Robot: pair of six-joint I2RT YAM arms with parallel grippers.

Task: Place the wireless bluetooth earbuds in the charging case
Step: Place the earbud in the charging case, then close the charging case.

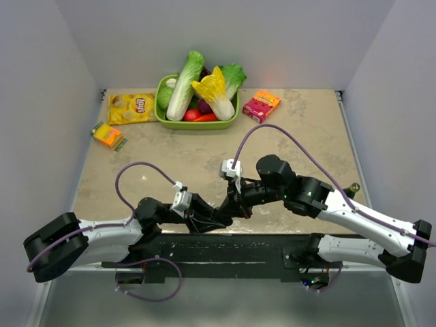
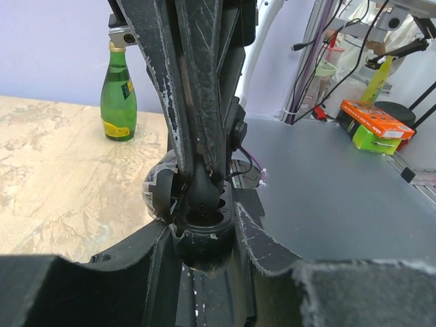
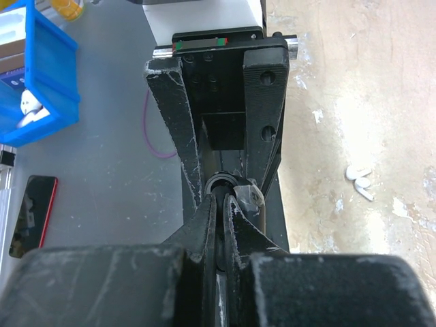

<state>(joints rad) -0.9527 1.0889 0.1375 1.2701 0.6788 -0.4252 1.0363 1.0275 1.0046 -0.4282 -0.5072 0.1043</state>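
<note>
The charging case in my left gripper needs to go outward next, then I'll tilt down and release it on the bare tabletop before the green bowl.
Both grippers meet well above the table's front edge. My left gripper [image 1: 218, 216] [image 2: 204, 240] is shut on the charging case [image 2: 202, 238], which looks black here and shows an open round well on top. From above in the left wrist view, my right gripper [image 2: 201, 176] is shut on a dark earbud [image 2: 201, 194] whose lower end sits in that well. In the right wrist view my right gripper [image 3: 225, 199] pinches the earbud [image 3: 219, 194] against the case's ring [image 3: 222, 180], which sits between the left fingers [image 3: 172, 122]. Two small white earbud-like pieces [image 3: 359, 180] lie on the table.
At the back of the table stand a green bowl [image 1: 162, 112] of vegetables, a yellow chips bag [image 1: 131, 107], a red box [image 1: 261, 105] and an orange pack [image 1: 107, 135]. A green bottle [image 2: 118, 95] stands on the table. Off the table are a blue bin [image 3: 27, 82] and a phone [image 3: 30, 214].
</note>
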